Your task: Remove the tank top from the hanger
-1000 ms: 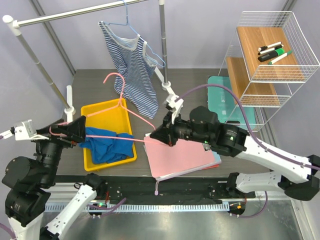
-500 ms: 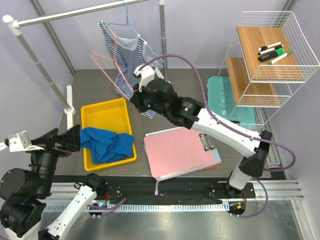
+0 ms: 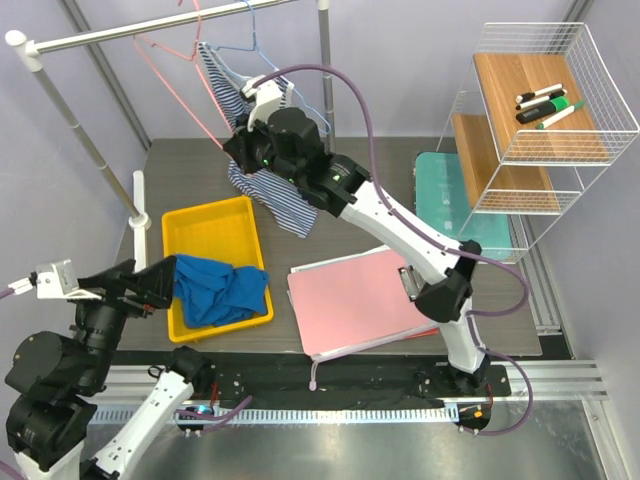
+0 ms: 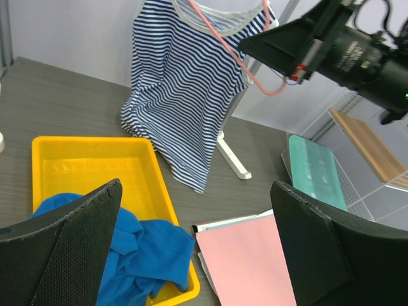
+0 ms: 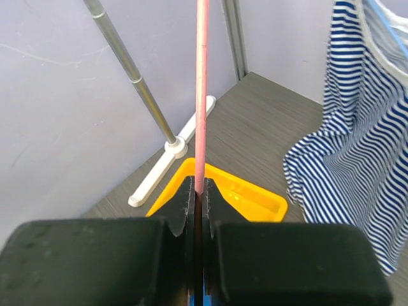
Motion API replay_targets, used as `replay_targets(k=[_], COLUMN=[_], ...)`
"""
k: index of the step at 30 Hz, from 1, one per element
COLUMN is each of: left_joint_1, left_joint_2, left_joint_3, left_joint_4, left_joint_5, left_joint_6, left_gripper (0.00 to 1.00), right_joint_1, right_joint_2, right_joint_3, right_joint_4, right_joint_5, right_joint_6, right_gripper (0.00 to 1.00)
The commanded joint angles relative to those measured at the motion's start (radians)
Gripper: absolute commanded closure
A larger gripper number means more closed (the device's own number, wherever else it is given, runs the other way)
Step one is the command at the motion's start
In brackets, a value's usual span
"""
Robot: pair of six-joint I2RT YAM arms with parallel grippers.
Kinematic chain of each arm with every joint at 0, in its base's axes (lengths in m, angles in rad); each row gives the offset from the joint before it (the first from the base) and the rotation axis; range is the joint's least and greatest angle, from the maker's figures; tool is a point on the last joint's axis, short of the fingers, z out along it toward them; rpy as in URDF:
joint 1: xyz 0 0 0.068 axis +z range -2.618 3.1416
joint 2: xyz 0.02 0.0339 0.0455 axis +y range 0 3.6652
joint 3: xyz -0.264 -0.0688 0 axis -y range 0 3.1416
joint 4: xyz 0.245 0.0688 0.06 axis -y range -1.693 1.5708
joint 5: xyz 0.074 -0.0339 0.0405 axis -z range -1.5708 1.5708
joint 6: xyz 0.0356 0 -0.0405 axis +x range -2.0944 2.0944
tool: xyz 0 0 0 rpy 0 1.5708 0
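The bare pink hanger (image 3: 165, 70) goes left in the top view with my right gripper next and is released there, as the clothes bar's empty part lies that way.
A blue tank top (image 3: 215, 290) lies crumpled in the yellow bin (image 3: 205, 222); it also shows in the left wrist view (image 4: 127, 255). My right gripper (image 3: 232, 148) is raised by the clothes rail and shut on the wire of a bare pink hanger (image 3: 165, 70), seen clamped between its jaws (image 5: 199, 188) as a pink wire (image 5: 201, 95). A blue-and-white striped tank top (image 3: 270, 170) hangs on a light blue hanger (image 3: 262, 62) on the rail. My left gripper (image 3: 160, 288) is open and empty, at the front left, facing the bin (image 4: 196, 185).
A pink folder (image 3: 360, 305) lies on the table right of the bin. A teal box (image 3: 445, 190) and a white wire shelf (image 3: 540, 110) with markers stand at the right. The rack's upright poles (image 3: 325, 90) and white feet (image 3: 140, 200) stand at the back.
My right arm swung from over the pink folder up and left to the rail, carrying the pink hanger. The hanger left the left gripper. The blue tank top stayed in the bin.
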Motion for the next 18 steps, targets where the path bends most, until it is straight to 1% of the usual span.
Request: replay_targets(k=[1, 4, 10, 18], left_joint_1=[-0.001, 0.001, 0.001, -0.001], left_joint_2=[-0.030, -0.050, -0.055, -0.061], left_joint_3=[0.026, 0.035, 0.068, 0.083], left_joint_4=[-0.012, -0.013, -0.041, -0.056], left_joint_5=[0.021, 0.015, 0.007, 0.012], left_joint_6=[-0.018, -0.011, -0.002, -0.002], left_gripper=[0.02, 0.02, 0.03, 0.03], right_joint_1=[-0.002, -0.003, -0.005, -0.011], right_joint_2=[0.070, 0.109, 0.190, 0.239], right_joint_3=[0.129, 0.141, 0.197, 0.240], right_joint_4=[0.066, 0.115, 0.132, 0.188], right_joint_5=[-0.049, -0.070, -0.089, -0.104], right_joint_6=[0.018, 0.042, 0.073, 0.110], right_gripper=[0.99, 0.99, 0.99, 0.99])
